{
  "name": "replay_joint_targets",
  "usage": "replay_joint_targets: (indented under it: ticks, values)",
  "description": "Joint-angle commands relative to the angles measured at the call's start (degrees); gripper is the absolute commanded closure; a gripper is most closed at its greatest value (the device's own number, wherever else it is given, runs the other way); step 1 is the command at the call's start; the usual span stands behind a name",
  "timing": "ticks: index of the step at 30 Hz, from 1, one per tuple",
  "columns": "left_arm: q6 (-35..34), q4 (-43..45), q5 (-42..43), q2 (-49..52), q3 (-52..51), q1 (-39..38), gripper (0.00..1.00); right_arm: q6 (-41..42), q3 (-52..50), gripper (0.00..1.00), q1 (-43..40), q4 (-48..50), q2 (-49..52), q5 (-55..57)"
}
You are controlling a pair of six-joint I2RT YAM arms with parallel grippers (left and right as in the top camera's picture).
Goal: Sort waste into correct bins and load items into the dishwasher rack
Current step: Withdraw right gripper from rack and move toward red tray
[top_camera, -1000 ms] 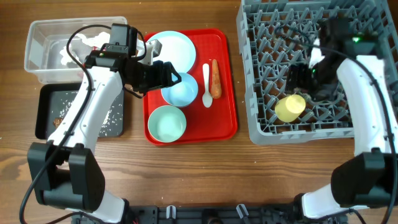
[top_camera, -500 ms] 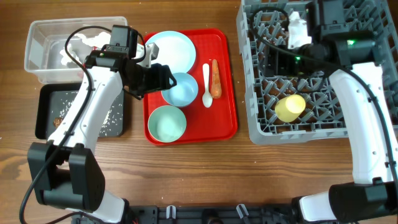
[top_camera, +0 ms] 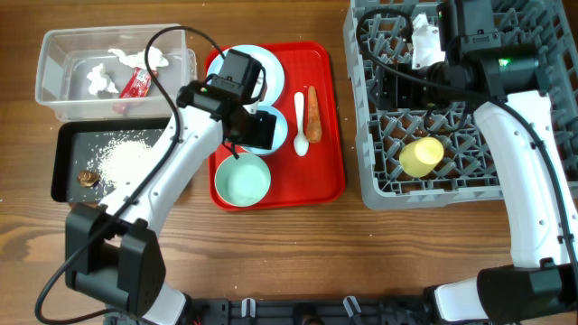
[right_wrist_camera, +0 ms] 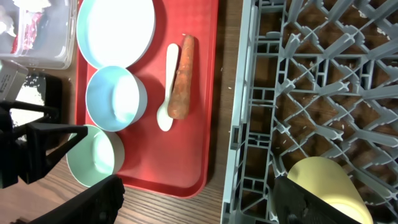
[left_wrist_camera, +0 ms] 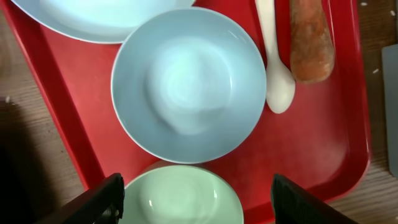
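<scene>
My right gripper crosses from the rack over the red tray next and lowers onto the pale blue bowl's rim by the spoon, since that side faces the rack.
My left gripper is open and empty above the red tray, over the pale blue bowl. The mint bowl lies between its fingertips in the left wrist view. The blue plate, white spoon and carrot lie on the same tray. My right gripper is open and empty, high over the grey rack. The yellow cup lies in the rack. Tissue and red wrapper are in the clear tub. Rice grains and a brown lump are in the black tray.
The red serving tray sits between the bins at the left and the rack at the right. A strip of bare wooden table separates tray and rack. The mint bowl is at the tray's front left.
My left arm has swung right from the tray's left edge to above the blue bowl, uncovering the tub and black tray. My right arm left the cup and rose to the rack's left side.
</scene>
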Motion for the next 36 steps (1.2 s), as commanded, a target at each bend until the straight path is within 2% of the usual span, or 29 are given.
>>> replay_joint_targets:
  ticks: [1,16,27,28,30,36]
  values:
    - [1.1,0.5,-2.2,-1.0,0.7,-0.2,0.25,-1.0,0.7,0.2,0.2,0.5,-0.5,-0.7]
    - [1.1,1.3,-2.2,-0.9,0.7,-0.2,0.26,-1.0,0.6,0.2,0.2,0.7,-0.4,0.4]
    - [1.0,5.2,-2.5,0.7,0.7,-4.8,0.27,0.2,0.6,0.2,0.2,1.9,-0.4,0.7]
    - [-0.3,5.2,-2.7,0.9,0.7,-4.5,0.27,1.7,0.6,0.21,0.2,2.7,-0.4,0.5]
    - [-8.0,5.2,-5.5,0.9,0.7,-2.4,0.27,5.0,0.5,0.23,0.4,4.5,0.5,-1.0]
    - [-19.7,3.2,-3.1,-0.5,0.7,8.3,0.26,11.1,0.5,0.25,6.9,9.6,6.2,-1.2]
